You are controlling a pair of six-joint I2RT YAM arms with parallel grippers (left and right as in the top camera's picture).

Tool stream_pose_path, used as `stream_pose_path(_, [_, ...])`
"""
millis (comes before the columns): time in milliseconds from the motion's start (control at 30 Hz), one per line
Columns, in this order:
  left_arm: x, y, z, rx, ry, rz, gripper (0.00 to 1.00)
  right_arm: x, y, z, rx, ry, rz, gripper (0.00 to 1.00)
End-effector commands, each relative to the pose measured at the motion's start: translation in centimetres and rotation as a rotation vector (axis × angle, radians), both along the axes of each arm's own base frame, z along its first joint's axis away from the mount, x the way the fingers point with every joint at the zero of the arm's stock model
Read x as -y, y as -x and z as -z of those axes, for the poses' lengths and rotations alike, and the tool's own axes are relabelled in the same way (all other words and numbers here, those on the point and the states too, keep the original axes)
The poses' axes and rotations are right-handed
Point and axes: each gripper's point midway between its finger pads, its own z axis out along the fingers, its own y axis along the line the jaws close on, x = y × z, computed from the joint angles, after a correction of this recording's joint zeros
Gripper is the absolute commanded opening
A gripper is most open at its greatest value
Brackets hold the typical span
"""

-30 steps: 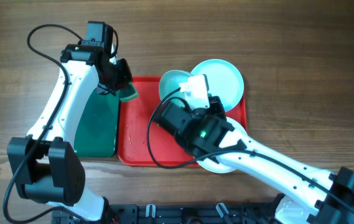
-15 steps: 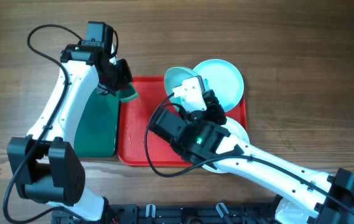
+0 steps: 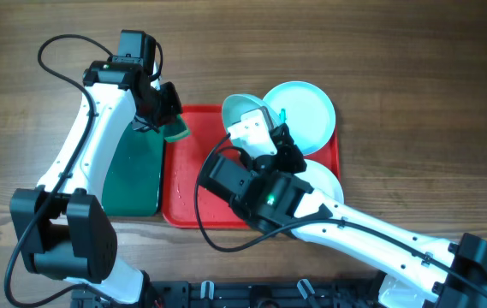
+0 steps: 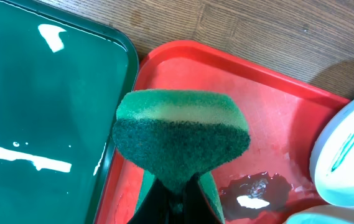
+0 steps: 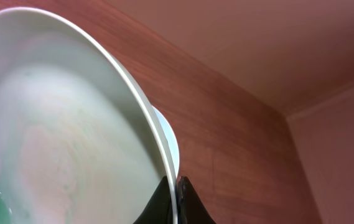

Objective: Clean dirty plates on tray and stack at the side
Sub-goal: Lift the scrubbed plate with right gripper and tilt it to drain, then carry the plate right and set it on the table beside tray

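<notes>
My right gripper will next swing its plate to the right in the overhead view, past the red tray, and lower it onto the table (image 3: 400, 144), which is clear.
My right gripper (image 5: 178, 202) is shut on the rim of a white plate (image 5: 58, 124) and holds it tilted over the red tray (image 3: 193, 184); the plate's edge shows in the overhead view (image 3: 241, 109). A second plate (image 3: 307, 111) with a teal streak lies at the tray's back right. A third plate (image 3: 327, 181) lies at the tray's right, mostly under my right arm. My left gripper (image 4: 175, 199) is shut on a green sponge (image 4: 180, 134) above the tray's back left corner; the sponge also shows from overhead (image 3: 175, 128).
A dark green tray (image 3: 132, 171) holding water lies left of the red tray. A small puddle (image 4: 254, 190) sits on the red tray floor. Bare wooden table (image 3: 414, 103) lies to the right and behind.
My right arm has risen a little with the plate tilting up in its grip. The left arm and sponge have not moved.
</notes>
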Motion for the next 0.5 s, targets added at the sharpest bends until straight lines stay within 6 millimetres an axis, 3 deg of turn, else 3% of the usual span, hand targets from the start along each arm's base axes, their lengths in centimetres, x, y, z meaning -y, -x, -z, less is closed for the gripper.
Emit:
stream_pose_path(0, [-0.4,-0.4,-1.2,0.035,-0.006,-0.010,0.04,0.8,0.0,-2.0,0.068,0.011,0.034,0.04])
stream_pose_path(67, [-0.4,-0.4,-1.2,0.036,-0.006,-0.010,0.04,0.2,-0.1,-1.5,0.035,-0.026,0.009,0.04])
stream_pose_path(167, [-0.4,-0.4,-1.2,0.035,-0.005,-0.010,0.04,-2.2,1.3,2.3,-0.210,-0.162,-0.100,0.04])
stream_pose_path(233, [-0.4,-0.4,-1.2,0.035,-0.006,-0.010,0.04,-1.5,1.0,2.8,-0.288,-0.274,-0.078,0.04])
stream_pose_path(300, [-0.4,-0.4,-1.2,0.035,-0.005,-0.010,0.04,0.1,0.2,2.5,-0.394,-0.447,-0.066,0.04])
stream_pose_path(367, [-0.4,-0.4,-1.2,0.035,-0.005,-0.010,0.04,3.0,-1.1,1.4,-0.440,-0.596,-0.031,0.04])
stream_pose_path(467, [-0.3,-0.4,-1.2,0.035,-0.004,-0.010,0.04,9.8,-3.2,0.8,-0.450,-0.769,0.120,0.04])
